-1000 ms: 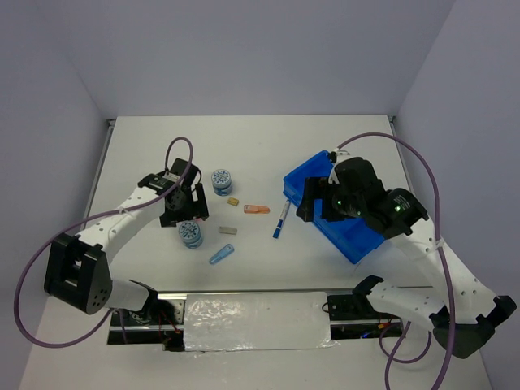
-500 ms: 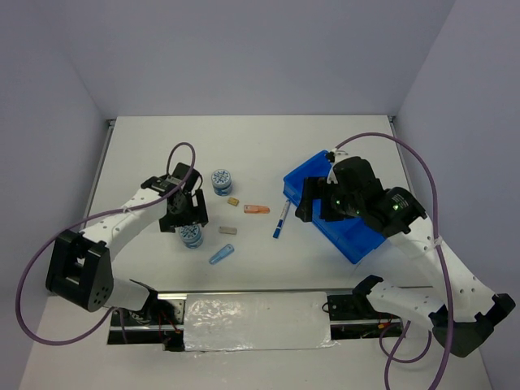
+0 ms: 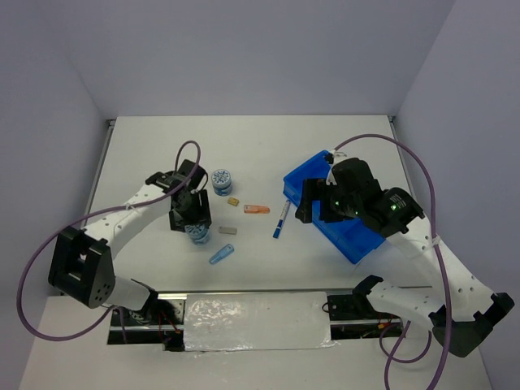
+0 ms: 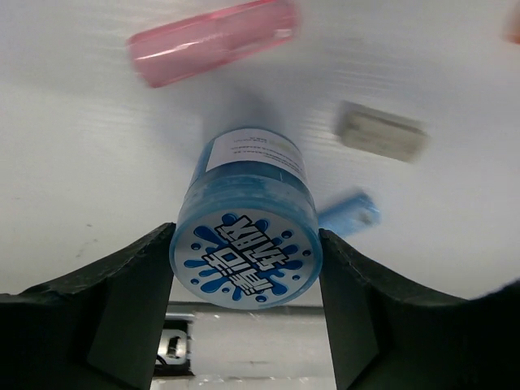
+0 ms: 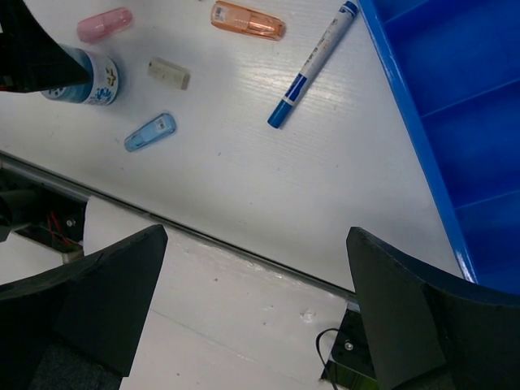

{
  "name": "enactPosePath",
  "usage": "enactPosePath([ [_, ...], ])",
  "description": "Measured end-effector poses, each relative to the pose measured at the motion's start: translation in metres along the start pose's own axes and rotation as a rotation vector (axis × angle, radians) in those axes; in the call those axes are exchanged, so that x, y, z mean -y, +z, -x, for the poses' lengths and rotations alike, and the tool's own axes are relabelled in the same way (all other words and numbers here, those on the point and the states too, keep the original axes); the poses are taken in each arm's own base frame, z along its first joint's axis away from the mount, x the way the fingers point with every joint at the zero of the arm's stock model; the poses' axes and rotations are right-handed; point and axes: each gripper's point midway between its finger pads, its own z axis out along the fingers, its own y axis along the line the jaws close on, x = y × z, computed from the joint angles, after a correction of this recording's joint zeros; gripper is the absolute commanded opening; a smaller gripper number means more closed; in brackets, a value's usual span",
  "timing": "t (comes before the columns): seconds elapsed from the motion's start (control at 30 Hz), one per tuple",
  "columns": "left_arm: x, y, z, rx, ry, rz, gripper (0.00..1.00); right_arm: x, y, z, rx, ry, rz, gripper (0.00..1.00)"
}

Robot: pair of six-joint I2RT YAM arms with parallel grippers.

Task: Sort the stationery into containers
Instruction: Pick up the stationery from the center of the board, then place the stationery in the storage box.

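My left gripper will next go up, take the blue jar outward and across the table, then lower and release it at the blue divided tray's empty far end.
My left gripper (image 3: 193,221) (image 4: 246,240) is shut on a round blue jar (image 3: 198,235) (image 4: 246,252) with a white patterned top, one finger against each side of its lid. The jar is held just above the table. A pink piece (image 4: 211,42), a grey block (image 4: 380,132) and a light-blue piece (image 4: 349,213) lie around it. The second jar (image 3: 220,180), a tan block (image 3: 233,201), an orange piece (image 3: 257,209) and the white-blue pen (image 3: 281,218) lie toward the blue divided tray (image 3: 351,236). My right gripper (image 3: 311,207) (image 5: 256,309) is open and empty above the tray's left edge (image 5: 406,122).
The table's near edge, with a black rail (image 5: 244,252) and a foil-covered strip (image 3: 256,321), runs below the items. Purple cables (image 3: 183,150) loop over both arms. The right wrist view also shows the gripped jar (image 5: 85,81) and the pen (image 5: 313,65).
My left gripper has moved slightly right and closed on the nearer jar and now has it between its fingers. The right arm has barely moved.
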Motion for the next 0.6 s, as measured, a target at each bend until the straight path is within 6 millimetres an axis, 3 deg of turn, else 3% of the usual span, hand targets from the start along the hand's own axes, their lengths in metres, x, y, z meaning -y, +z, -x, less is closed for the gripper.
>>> enactPosePath([
  [0.1, 0.041, -0.035, 0.016, 0.039, 0.033, -0.119, 0.0, 0.007, -0.001, 0.001, 0.01, -0.005, -0.036, 1.0],
  [0.23, 0.141, -0.116, 0.059, 0.216, 0.104, -0.443, 0.0, 0.025, -0.014, 0.01, 0.068, 0.023, -0.143, 1.0],
  [0.33, 0.218, -0.162, 0.088, 0.304, 0.148, -0.67, 0.0, 0.038, -0.037, 0.022, 0.156, 0.082, -0.216, 1.0],
  [0.4, 0.264, -0.171, 0.109, 0.347, 0.177, -0.767, 0.0, 0.045, -0.056, 0.029, 0.224, 0.132, -0.244, 1.0],
  [0.5, 0.32, -0.156, 0.132, 0.387, 0.202, -0.849, 0.0, 0.052, -0.088, 0.035, 0.327, 0.199, -0.244, 1.0],
  [0.6, 0.36, -0.111, 0.14, 0.358, 0.225, -0.855, 0.0, 0.055, -0.113, 0.033, 0.396, 0.239, -0.222, 1.0],
])
